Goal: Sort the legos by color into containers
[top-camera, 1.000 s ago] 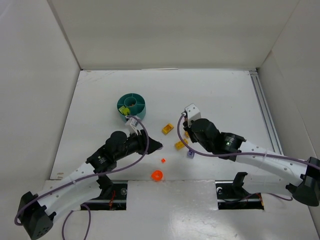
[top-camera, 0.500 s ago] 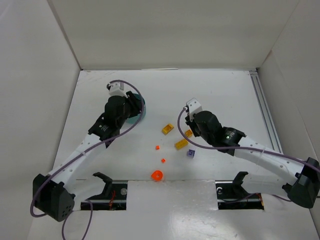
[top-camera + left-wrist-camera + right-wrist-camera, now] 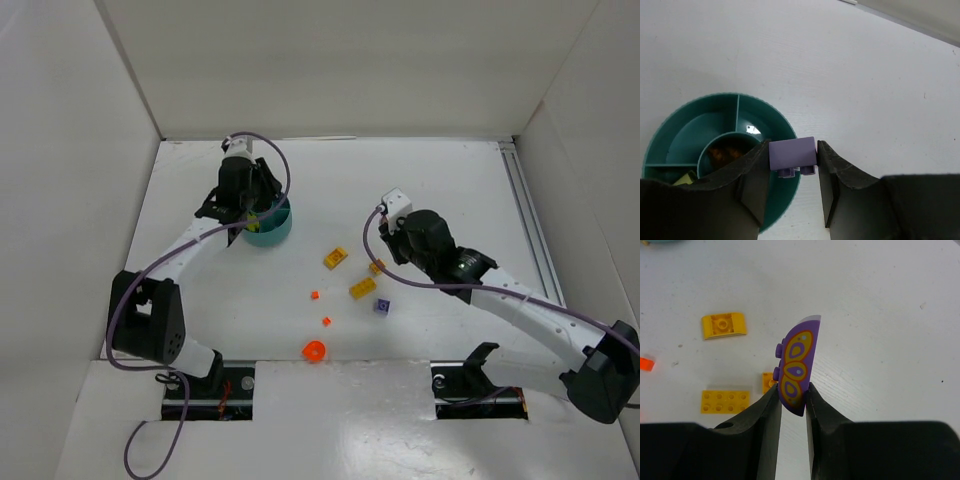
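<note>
My left gripper is at the dish's rim, so it needs to move over the dish's far section [image 3: 278, 207] beside the central cup first, to lower the pale purple brick slightly.
The round teal dish [image 3: 270, 228] sits at the back left of the table; in the left wrist view [image 3: 680, 132] its central cup holds brown bits and a lower left compartment holds a lime green piece. My left gripper [image 3: 792, 160] is shut on a pale purple brick [image 3: 792, 152] just above the dish's right rim. My right gripper [image 3: 792, 390] is shut on a curved purple piece with orange-yellow ovals [image 3: 797, 362], held above the table. Orange-yellow bricks [image 3: 336, 257] [image 3: 362, 289], a purple brick [image 3: 381, 306] and orange-red bits [image 3: 314, 295] [image 3: 326, 321] lie mid-table.
An orange-red ring [image 3: 314, 350] lies near the front edge. White walls enclose the table on three sides, and a metal rail [image 3: 528, 220] runs along the right side. In the right wrist view, orange-yellow bricks [image 3: 723, 325] [image 3: 725, 401] lie left of the fingers.
My left arm has swung from the mid-table up to the dish and now holds the purple brick over its right rim. My right gripper has shifted slightly back and right.
</note>
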Tool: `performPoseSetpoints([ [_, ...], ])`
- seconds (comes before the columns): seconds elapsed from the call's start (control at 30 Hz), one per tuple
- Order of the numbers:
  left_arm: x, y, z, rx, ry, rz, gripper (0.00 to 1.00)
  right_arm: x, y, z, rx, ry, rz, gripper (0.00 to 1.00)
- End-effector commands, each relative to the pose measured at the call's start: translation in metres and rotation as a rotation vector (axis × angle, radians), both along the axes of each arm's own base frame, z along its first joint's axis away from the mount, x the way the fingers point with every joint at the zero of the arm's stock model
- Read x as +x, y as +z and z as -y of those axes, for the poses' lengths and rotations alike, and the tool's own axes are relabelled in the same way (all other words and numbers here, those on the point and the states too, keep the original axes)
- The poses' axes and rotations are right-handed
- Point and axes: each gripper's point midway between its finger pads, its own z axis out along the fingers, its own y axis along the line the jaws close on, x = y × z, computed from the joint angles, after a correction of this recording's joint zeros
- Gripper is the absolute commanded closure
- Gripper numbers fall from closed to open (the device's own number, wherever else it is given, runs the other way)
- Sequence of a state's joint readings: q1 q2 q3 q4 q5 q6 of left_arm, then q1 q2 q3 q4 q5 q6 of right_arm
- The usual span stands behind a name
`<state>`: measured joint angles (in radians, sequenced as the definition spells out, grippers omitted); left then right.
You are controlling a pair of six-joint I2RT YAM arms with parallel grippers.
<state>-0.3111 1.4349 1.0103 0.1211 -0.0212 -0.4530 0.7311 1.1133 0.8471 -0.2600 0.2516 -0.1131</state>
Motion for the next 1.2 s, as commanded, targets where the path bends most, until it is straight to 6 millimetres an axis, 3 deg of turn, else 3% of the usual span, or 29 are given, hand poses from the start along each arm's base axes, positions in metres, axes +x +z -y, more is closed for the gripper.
performPoseSetpoints([
  [0.0, 0.024, 0.039, 0.01, -0.022, -0.097, 0.116, 1.0, 0.005, 0.009, -0.004, 0.052, 0.032, 0.029, 1.0],
  [0.2, 0.036, 0.023, 0.025, 0.008, -0.19, 0.086, 1.0, 0.011, -0.003, 0.006, 0.043, 0.008, 0.003, 1.0],
  [0.33, 0.043, 0.004, 0.018, 0.041, -0.143, 0.031, 1.0, 0.013, -0.005, 0.004, 0.05, 0.015, -0.003, 1.0],
  [0.67, 0.042, 0.005, 0.011, 0.091, -0.136, 0.037, 1.0, 0.016, -0.014, 0.007, 0.047, 0.012, -0.023, 1.0],
  [0.83, 0.043, -0.014, 0.016, 0.112, -0.153, -0.021, 1.0, 0.017, -0.021, 0.01, 0.036, 0.001, -0.038, 1.0],
  [1.17, 0.04, -0.016, 0.004, 0.141, -0.101, -0.029, 1.0, 0.017, -0.021, 0.015, 0.037, -0.008, -0.036, 1.0],
])
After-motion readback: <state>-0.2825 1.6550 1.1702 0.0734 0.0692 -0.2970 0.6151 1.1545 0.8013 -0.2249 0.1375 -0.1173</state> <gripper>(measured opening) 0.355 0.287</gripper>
